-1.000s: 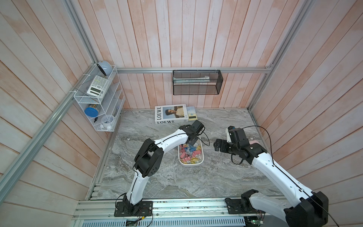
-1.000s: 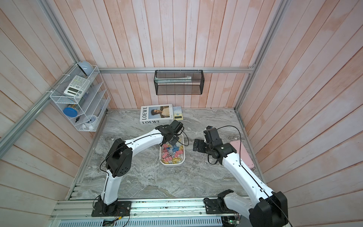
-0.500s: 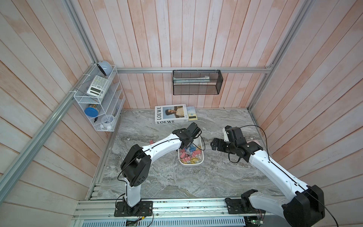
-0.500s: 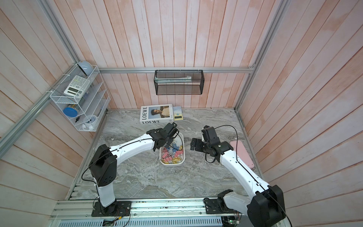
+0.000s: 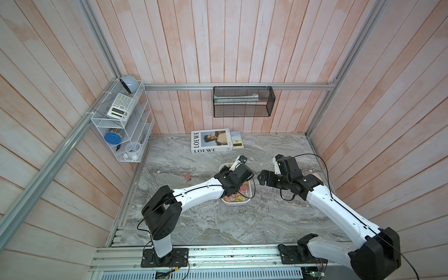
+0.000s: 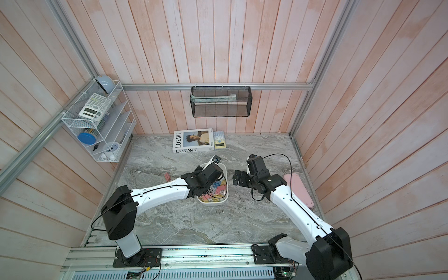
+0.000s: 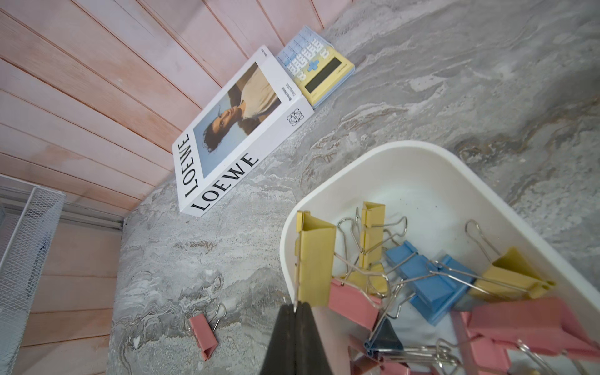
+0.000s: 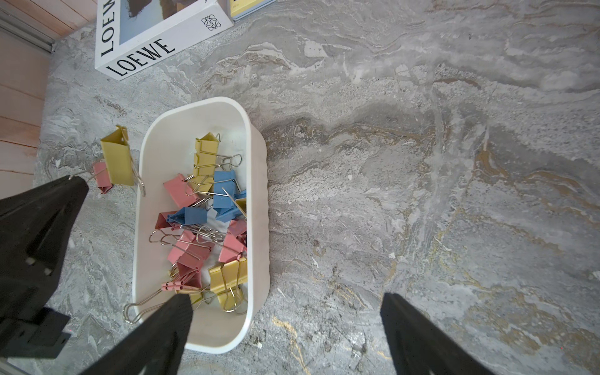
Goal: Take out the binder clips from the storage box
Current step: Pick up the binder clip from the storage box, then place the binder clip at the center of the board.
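Observation:
The bare marble by the loose pink clip is outside the tray, so my left gripper should next move down to it, away from the tray (image 5: 236, 203).
The storage box (image 8: 194, 107), a shallow white tray (image 5: 236, 203), sits mid-table with several pink, yellow and blue binder clips (image 8: 207, 211) heaped inside. My left gripper (image 7: 297, 308) is shut on the wire handle of a yellow binder clip (image 7: 316, 259), which hangs over the tray's left wall (image 8: 117, 159). One pink clip (image 5: 188, 177) lies loose on the marble left of the tray (image 7: 203, 334). My right gripper (image 8: 285, 298) stands open with nothing in it, above bare table just right of the tray (image 6: 236, 178).
A LOEWE book (image 5: 211, 140) and a yellow calculator (image 5: 236, 140) lie by the back wall. A pink flat case (image 6: 298, 189) lies at the right edge. A white wire rack (image 5: 121, 123) hangs on the left wall and a black mesh basket (image 5: 243, 101) on the back wall.
My left arm has drawn back from the tray's far end toward its left wall, carrying the yellow clip. The right gripper has shifted slightly left, closer to the tray.

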`<control>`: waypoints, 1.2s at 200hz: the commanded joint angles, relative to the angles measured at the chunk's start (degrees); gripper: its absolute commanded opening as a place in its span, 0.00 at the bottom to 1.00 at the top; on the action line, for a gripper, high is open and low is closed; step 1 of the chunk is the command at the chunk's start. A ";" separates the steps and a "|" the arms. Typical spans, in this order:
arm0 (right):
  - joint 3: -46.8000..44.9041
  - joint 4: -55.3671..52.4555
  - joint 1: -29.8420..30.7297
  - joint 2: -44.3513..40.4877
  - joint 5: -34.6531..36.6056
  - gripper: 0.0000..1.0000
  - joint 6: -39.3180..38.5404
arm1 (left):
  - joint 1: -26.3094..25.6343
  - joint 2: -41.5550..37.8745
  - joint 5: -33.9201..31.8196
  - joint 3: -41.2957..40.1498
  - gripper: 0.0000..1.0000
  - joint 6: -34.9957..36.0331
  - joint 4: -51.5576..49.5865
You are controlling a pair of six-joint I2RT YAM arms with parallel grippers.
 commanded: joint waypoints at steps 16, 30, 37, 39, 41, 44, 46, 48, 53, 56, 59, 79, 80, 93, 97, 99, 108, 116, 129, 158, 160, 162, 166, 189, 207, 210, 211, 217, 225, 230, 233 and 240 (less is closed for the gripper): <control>2.57 -0.02 0.58 0.79 -0.49 0.98 -0.19 | -0.61 -2.42 -5.83 -1.96 0.00 -1.56 5.89; 2.75 0.20 0.83 0.96 -0.58 0.98 -0.45 | -0.23 -2.65 -6.19 -2.12 0.00 -2.95 4.44; 2.85 0.29 0.93 1.13 -0.64 0.98 -0.50 | 0.08 -3.02 -6.63 -2.28 0.00 -4.20 3.47; 2.86 0.34 1.00 1.18 -0.66 0.98 -0.58 | 0.24 -3.13 -6.68 -2.30 0.00 -4.60 3.18; 2.93 0.38 1.15 1.26 -0.73 0.98 -0.62 | 0.36 -3.27 -6.71 -2.36 0.00 -4.95 2.87; 3.07 0.46 1.21 1.44 -0.75 0.98 -0.70 | 0.67 -3.53 -6.59 -2.54 0.00 -5.53 2.40; 3.11 0.45 1.33 1.52 -0.77 0.98 -0.78 | 0.85 -3.70 -6.58 -2.67 0.00 -5.92 2.15; 3.19 0.54 1.43 1.67 -0.76 0.98 -0.80 | 1.07 -3.80 -6.52 -2.83 0.00 -6.05 1.84; 3.49 0.67 1.76 2.01 -0.82 0.98 -0.96 | 1.61 -4.38 -6.32 -3.28 0.00 -7.84 0.98; 3.71 0.67 1.87 2.20 -0.83 0.98 -1.05 | 1.97 -4.67 -6.24 -3.56 0.00 -8.60 0.42; 3.85 0.68 2.10 2.46 -0.84 0.98 -1.07 | 2.37 -5.07 -6.14 -3.95 0.00 -9.22 -0.08; 5.48 0.78 3.51 4.48 -0.82 0.98 -1.33 | 4.94 -7.63 -6.07 -6.95 0.00 -13.78 -3.63; 5.58 0.78 3.60 4.61 -0.79 0.98 -1.38 | 5.09 -7.82 -6.09 -7.04 0.00 -13.93 -3.89; 6.68 1.17 4.87 6.04 -0.69 0.98 -1.84 | 7.27 -9.31 -6.40 -8.87 0.00 -17.98 -7.65; 7.07 1.23 5.20 6.49 -0.69 0.98 -1.99 | 7.96 -9.93 -6.58 -9.50 0.00 -19.23 -8.93; 7.25 1.32 5.36 6.74 -0.71 0.98 -2.07 | 8.29 -10.11 -6.69 -9.75 0.00 -19.90 -9.47; 8.20 1.31 6.29 7.93 -0.72 0.98 -2.37 | 9.90 -11.37 -6.56 -11.37 0.00 -22.36 -11.95; 9.02 1.30 7.05 9.06 -0.75 0.98 -2.62 | 11.54 -12.25 -6.18 -12.62 0.00 -24.60 -14.08; 10.62 1.22 8.06 10.98 -0.84 0.98 -3.00 | 14.15 -13.89 -5.39 -15.17 0.00 -27.71 -16.70; 14.53 0.13 10.78 15.51 -0.91 0.98 -4.10 | 19.55 -16.52 -2.51 -20.17 0.00 -30.17 -18.34; 14.75 0.08 10.93 15.78 -0.92 0.98 -4.14 | 19.96 -16.55 -2.33 -20.35 0.00 -30.28 -18.37; 14.91 0.07 11.15 16.11 -0.93 0.98 -4.19 | 20.57 -16.55 -1.89 -20.30 0.00 -30.48 -18.56; 15.32 0.03 11.31 16.62 -1.15 0.98 -4.30 | 21.56 -16.54 -0.95 -20.07 0.00 -31.01 -19.42; 17.45 0.17 12.73 19.74 -2.02 0.98 -4.50 | 24.54 -15.77 -0.13 -19.72 0.00 -29.68 -20.18; 19.31 -0.12 13.58 22.13 -2.58 0.94 -4.59 | 26.12 -13.68 0.65 -18.20 0.00 -30.45 -22.97; 19.59 -0.16 13.76 22.49 -2.60 0.94 -4.59 | 26.41 -13.49 1.03 -18.06 0.00 -30.35 -23.22; 19.66 -0.18 13.78 22.63 -2.60 0.94 -4.59 | 26.46 -13.34 1.11 -18.00 0.00 -30.30 -23.26; 20.18 -0.26 14.08 23.36 -2.68 0.93 -4.51 | 26.73 -12.86 1.61 -17.68 0.00 -30.17 -23.61; 20.74 -0.41 14.37 24.40 -2.93 0.92 -4.44 | 27.11 -11.87 2.26 -17.15 0.00 -30.04 -24.11; 21.16 -0.44 14.61 25.02 -3.10 0.92 -4.49 | 27.33 -11.30 2.60 -16.81 0.00 -30.09 -24.49; 21.50 -0.58 14.77 25.36 -3.13 0.92 -4.50 | 27.55 -10.86 2.83 -16.66 0.00 -30.08 -24.70; 21.97 -0.79 15.08 26.09 -3.05 0.92 -4.50 | 27.92 -9.87 3.47 -16.29 0.01 -29.81 -25.09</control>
